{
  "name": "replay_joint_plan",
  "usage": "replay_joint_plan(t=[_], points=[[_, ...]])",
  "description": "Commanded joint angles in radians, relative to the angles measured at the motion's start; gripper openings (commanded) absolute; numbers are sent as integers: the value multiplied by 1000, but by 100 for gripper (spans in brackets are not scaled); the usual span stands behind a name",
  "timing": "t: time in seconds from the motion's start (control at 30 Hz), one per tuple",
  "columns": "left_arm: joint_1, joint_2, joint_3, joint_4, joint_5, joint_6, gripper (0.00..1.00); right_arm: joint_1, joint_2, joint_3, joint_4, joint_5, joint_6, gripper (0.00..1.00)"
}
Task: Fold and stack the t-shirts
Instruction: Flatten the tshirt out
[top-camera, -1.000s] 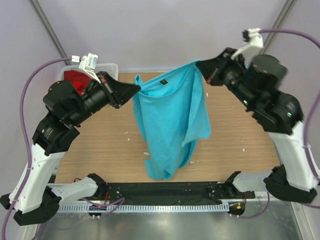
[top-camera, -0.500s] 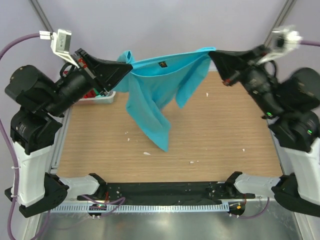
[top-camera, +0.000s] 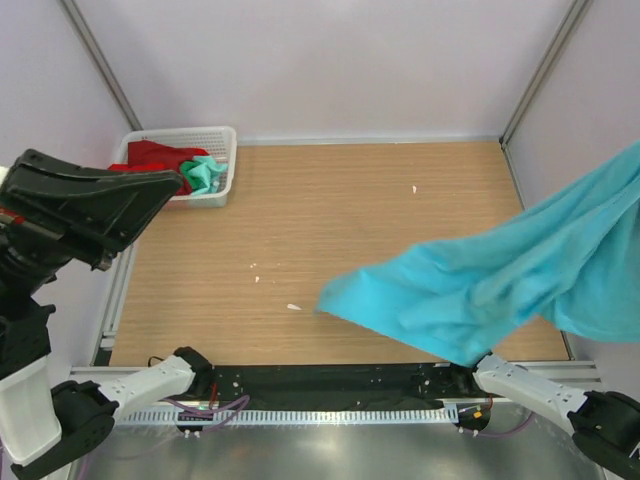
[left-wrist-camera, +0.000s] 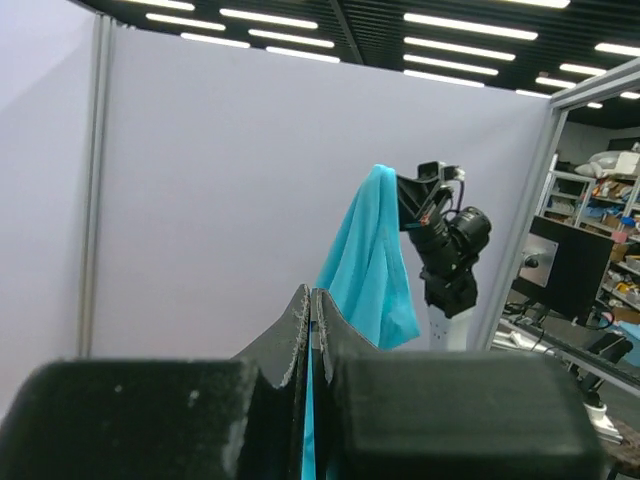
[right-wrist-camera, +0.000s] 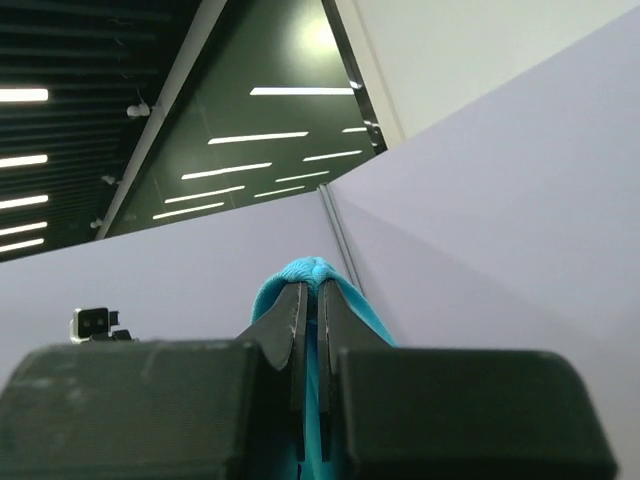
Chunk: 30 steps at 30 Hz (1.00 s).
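My right gripper is raised, and the tabletop is clear of other shirts. It should swing down and outward over the middle of the tabletop next, with its fingers tipping toward the wood.
The turquoise t-shirt (top-camera: 480, 290) billows across the right half of the top view and runs off the right edge. My right gripper (right-wrist-camera: 311, 285) is shut on a bunched fold of this shirt (right-wrist-camera: 315, 268); it is outside the top view. In the left wrist view the shirt (left-wrist-camera: 370, 260) hangs from the raised right gripper (left-wrist-camera: 405, 200). My left gripper (top-camera: 178, 180) is high at the left, shut, with no cloth at its tip. Its fingers (left-wrist-camera: 311, 292) are pressed together, and a turquoise sliver shows in the slit. A red t-shirt (top-camera: 160, 155) and a mint t-shirt (top-camera: 205, 172) lie in the basket.
A white mesh basket (top-camera: 222, 135) stands at the table's back left corner. Small white crumbs (top-camera: 293, 307) dot the wooden tabletop (top-camera: 330, 210). Frame posts rise at the back corners. A black strip runs along the near edge.
Both arms rose and swung outward. The turquoise shirt, stretched between both grippers before, has left the left gripper and swung right, hanging from the right one.
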Motion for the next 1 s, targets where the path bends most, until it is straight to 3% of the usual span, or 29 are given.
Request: replay_joint_plan(t=[0.0, 0.07, 0.3, 0.43, 0.5, 0.57, 0.6, 0.7, 0.8, 0.97], points=[[3, 41, -43, 76, 28, -61, 0, 0, 151, 9, -48, 35, 58, 1], [3, 45, -94, 47, -25, -54, 0, -1, 214, 16, -53, 27, 52, 1], [3, -61, -357, -151, -234, -19, 31, -1, 509, -180, 125, -30, 8, 1], [3, -132, -435, -318, -383, 17, 46, -6, 717, -262, 225, -130, 20, 1], [3, -153, -442, -430, -467, 23, 53, -7, 840, -258, 218, -152, 64, 20], [3, -166, -467, -530, -542, 15, 60, -19, 964, -189, 53, -170, 75, 29], [3, -170, -479, -553, -568, 18, 62, -32, 991, -137, 5, -170, 70, 41], [5, -146, -514, -625, -566, 26, 65, -65, 1034, -101, -169, -158, 21, 55], [5, -52, -591, -628, -442, 34, 64, -125, 999, -153, -295, -177, -3, 60], [3, 188, -758, -448, -226, -14, 62, -236, 827, -496, -355, -239, -11, 66]])
